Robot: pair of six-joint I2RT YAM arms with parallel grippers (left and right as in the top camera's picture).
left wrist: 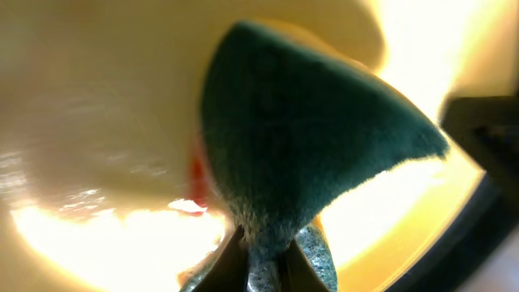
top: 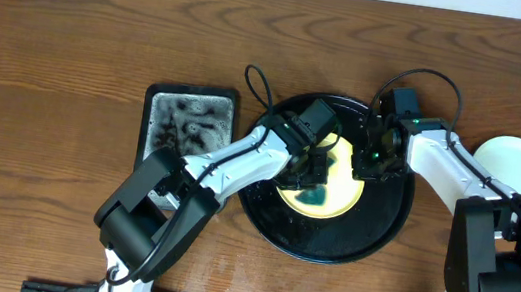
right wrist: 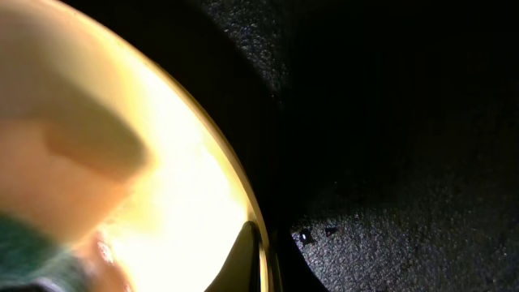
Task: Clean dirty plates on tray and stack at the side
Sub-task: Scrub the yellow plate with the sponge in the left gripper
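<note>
I will wipe the red smear with my left gripper, then lift it over to the rectangular black tray and lower it to let go of the sponge, because the suds there lie uncovered.
A pale yellow plate lies in the round black tray. My left gripper is shut on a green sponge and presses it onto the plate. In the left wrist view the sponge fills the middle above the gripper, and a small red smear shows beside it on the plate. My right gripper is shut on the plate's right rim. The right wrist view shows its fingertips pinching the rim of the plate above the tray.
A rectangular black tray with soapy suds sits left of the round tray. A pale plate rests on the table at the far right, beside the right arm. Bare wooden table surrounds the trays.
</note>
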